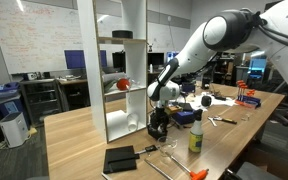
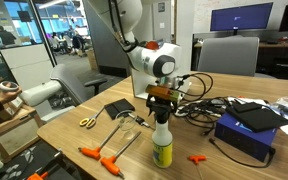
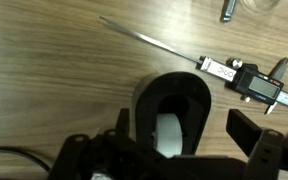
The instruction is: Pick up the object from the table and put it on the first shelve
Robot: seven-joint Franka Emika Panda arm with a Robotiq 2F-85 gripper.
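Observation:
My gripper lowers further over the black lump point(image 3: 172, 112) next and closes its fingers on the lump's outer sides, since the open fingers already straddle it.
The object point(image 3: 174, 100) is a chunky black lump with a hollow showing white inside. It lies on the wooden table directly under my gripper point(image 3: 184, 128). The jaws are open and straddle it, with a gap left at the right finger. In an exterior view the gripper point(image 1: 158, 121) is low over the object point(image 1: 158, 131), just beside the white shelving unit. The first shelve point(image 1: 124, 126) is its bottom cubby and has white things in it. In an exterior view the gripper point(image 2: 162, 98) hangs behind a bottle, and the object is hidden there.
A digital caliper point(image 3: 246, 80) and a thin metal rod point(image 3: 149, 47) lie close by. A yellow-green bottle point(image 1: 195, 135) point(image 2: 163, 142) stands near the gripper. A flat black pad point(image 1: 119, 158), scissors point(image 2: 88, 122), orange-handled tools point(image 2: 99, 157) and a blue box point(image 2: 246, 130) lie around. A red thing point(image 1: 123, 84) sits in an upper cubby.

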